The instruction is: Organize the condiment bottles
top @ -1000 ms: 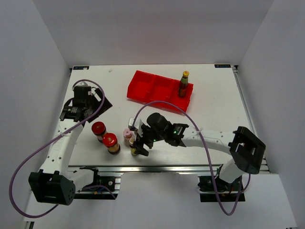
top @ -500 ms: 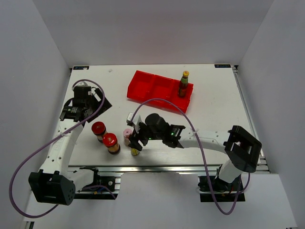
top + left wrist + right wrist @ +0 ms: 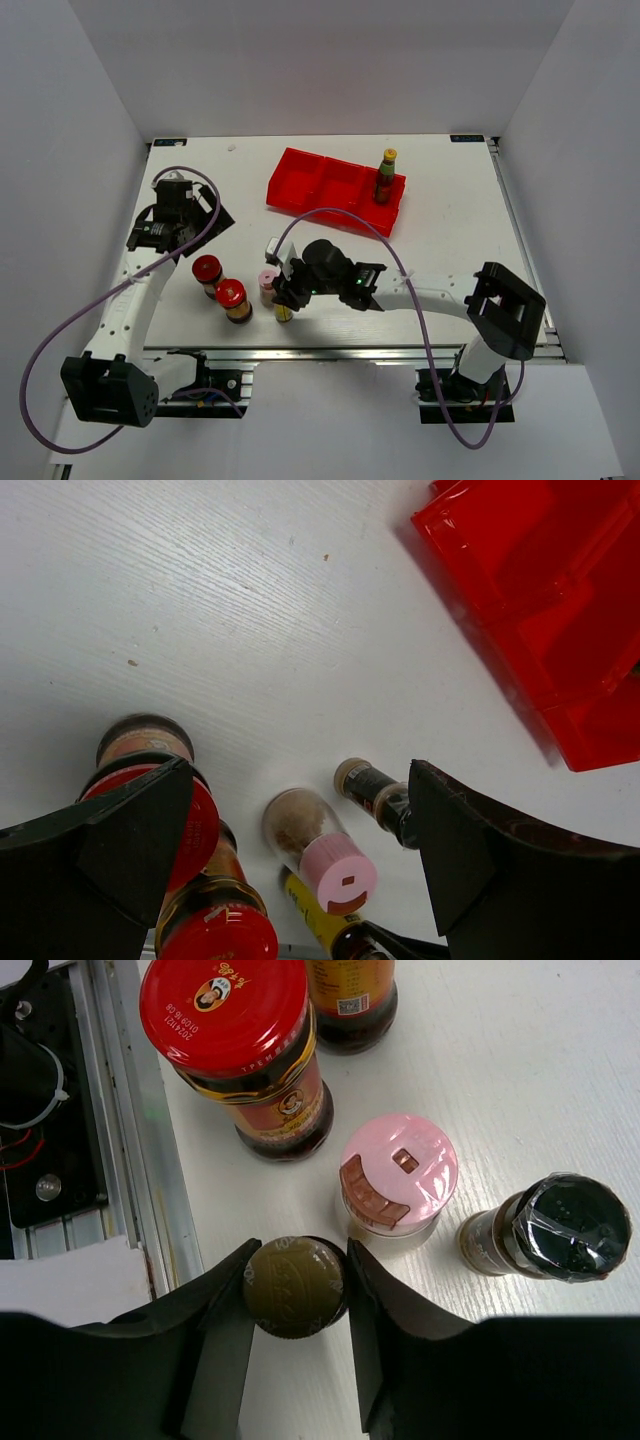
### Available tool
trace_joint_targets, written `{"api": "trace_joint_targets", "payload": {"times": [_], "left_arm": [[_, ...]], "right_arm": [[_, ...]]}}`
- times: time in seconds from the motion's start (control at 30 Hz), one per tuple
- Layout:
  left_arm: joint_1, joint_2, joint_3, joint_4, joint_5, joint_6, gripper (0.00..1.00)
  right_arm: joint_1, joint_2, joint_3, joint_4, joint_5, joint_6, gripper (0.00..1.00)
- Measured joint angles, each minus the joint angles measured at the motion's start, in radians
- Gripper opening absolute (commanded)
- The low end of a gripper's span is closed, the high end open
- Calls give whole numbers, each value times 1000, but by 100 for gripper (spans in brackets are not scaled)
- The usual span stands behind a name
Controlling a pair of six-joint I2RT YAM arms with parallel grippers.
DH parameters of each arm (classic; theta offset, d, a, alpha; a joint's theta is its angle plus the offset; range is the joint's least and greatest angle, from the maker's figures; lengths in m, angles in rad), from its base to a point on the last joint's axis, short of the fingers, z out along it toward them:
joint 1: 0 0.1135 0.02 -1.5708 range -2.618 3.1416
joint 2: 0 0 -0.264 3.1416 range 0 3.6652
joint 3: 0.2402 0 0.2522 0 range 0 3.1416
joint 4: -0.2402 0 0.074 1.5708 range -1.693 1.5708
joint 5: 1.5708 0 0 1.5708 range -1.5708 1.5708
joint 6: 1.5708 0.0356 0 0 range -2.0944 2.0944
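My right gripper should next lift toward the yellow-capped bottle, go down and let go, because its section's free near end (image 3: 376,214) lies outward and to the right in the top view.
In the right wrist view my right gripper (image 3: 297,1288) is shut on the olive-capped bottle (image 3: 290,1275), one finger against each side of the cap. It stands upright near the table's front edge, its yellow label (image 3: 283,315) showing from above. The pink-capped bottle (image 3: 398,1175) and the dark-capped bottle (image 3: 565,1225) stand just behind it. Two red-lidded jars (image 3: 207,268) (image 3: 231,293) stand to the left. A yellow-capped bottle (image 3: 385,177) stands in the right compartment of the red tray (image 3: 300,185). My left gripper (image 3: 300,780) hangs open above this cluster, holding nothing.
The aluminium rail (image 3: 130,1160) along the table's front edge runs close beside the held bottle. The nearer red-lidded jar (image 3: 235,1040) is a short gap from my right fingers. The tray's left and middle compartments (image 3: 325,183) hold nothing.
My right gripper has moved level around the olive-capped bottle and closed from wide open onto its cap. The left arm has barely moved.
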Motion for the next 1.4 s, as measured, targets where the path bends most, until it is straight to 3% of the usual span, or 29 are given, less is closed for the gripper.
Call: {"api": "trace_joint_targets", "payload": {"times": [0.17,0.37,0.53,0.8,1.07,1.4], "left_arm": [[0,2,0,0,-6,0,98],[0,4,0,10,-3,0,98],[0,22,0,30,14,-2,98],[0,64,0,70,42,-5,98],[0,93,1,66,35,-5,98],[0,127,32,51,29,-3,98]], "right_arm": [[0,-31,-20,-13,8,9,29],[-9,-123,-46,-85,82,14,20],[-87,-193,-36,-149,129,14,20],[-398,-235,51,-185,239,15,21],[-577,-120,200,-179,300,-4,21],[-672,44,264,-184,335,-26,22]]}}
